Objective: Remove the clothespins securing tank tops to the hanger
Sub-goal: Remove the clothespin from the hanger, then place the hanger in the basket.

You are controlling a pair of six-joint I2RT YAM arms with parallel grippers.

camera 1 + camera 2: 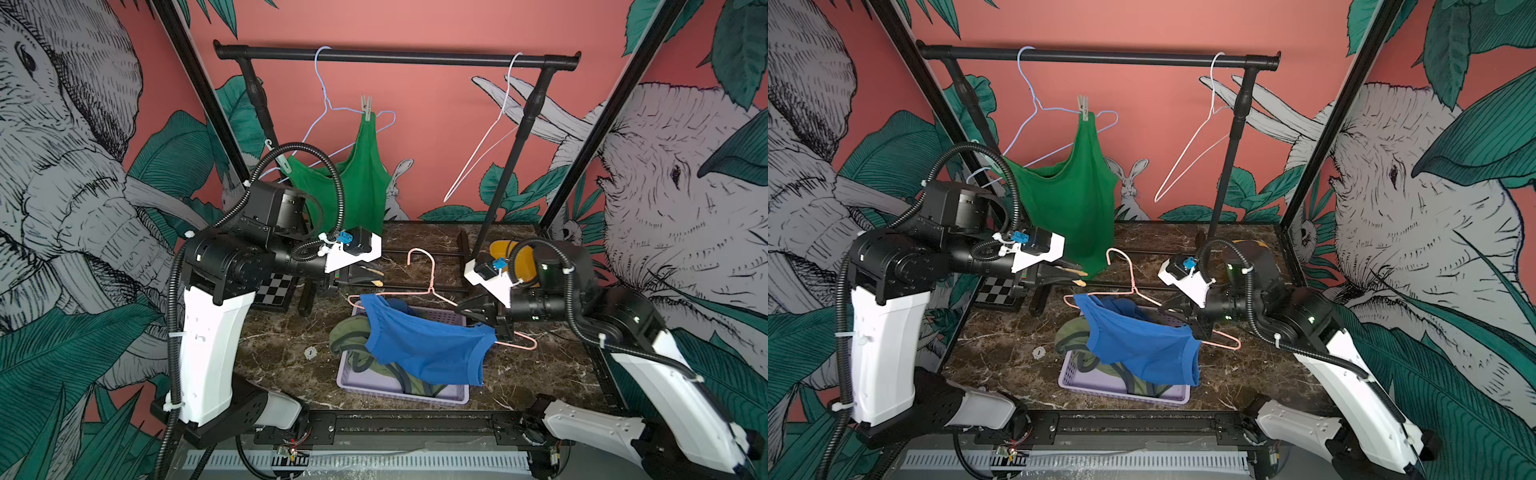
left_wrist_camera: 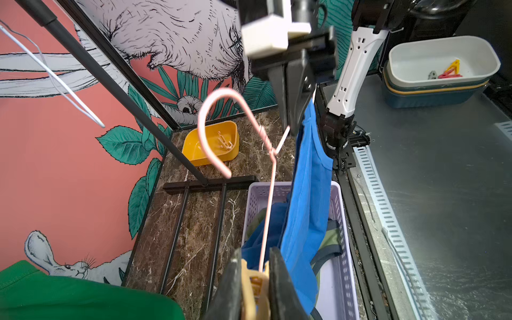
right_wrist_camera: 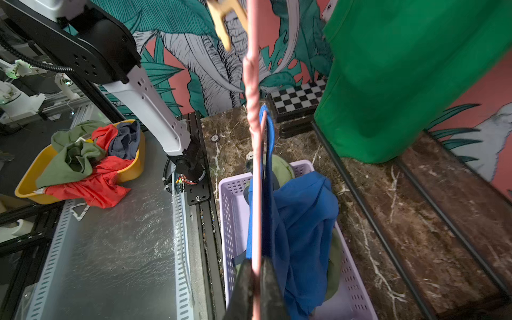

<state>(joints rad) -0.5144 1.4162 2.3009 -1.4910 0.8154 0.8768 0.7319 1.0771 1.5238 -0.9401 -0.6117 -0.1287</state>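
The robot's right gripper next needs to lower the hanger and blue tank top into the lavender basket [image 1: 399,395] [image 3: 240,213] and release the wire, since that basket is below and already holds an olive top.
My left gripper [image 2: 255,257] [image 1: 1073,276] is shut on a beige clothespin [image 2: 253,288], squeezing it so its tips spread at the left end of the pink hanger [image 1: 432,286]. Whether the pin still bites the wire I cannot tell. My right gripper [image 3: 257,263] [image 1: 469,309] is shut on the hanger's right arm. A blue tank top [image 1: 428,345] droops from that hanger over a lavender basket [image 1: 399,395] holding an olive top [image 1: 349,336]. A green tank top [image 1: 361,183] hangs on a pale blue hanger, held by a grey-beige pin [image 1: 366,107] and a mint pin [image 1: 284,160].
A black clothes rail [image 1: 395,56] spans the back, with a bare white hanger [image 1: 482,145] at its right. A yellow bin [image 2: 210,144] with loose pins sits at the back right, and a checkerboard [image 1: 274,289] lies under my left arm. The rail's base bars [image 2: 210,185] cross the marble top.
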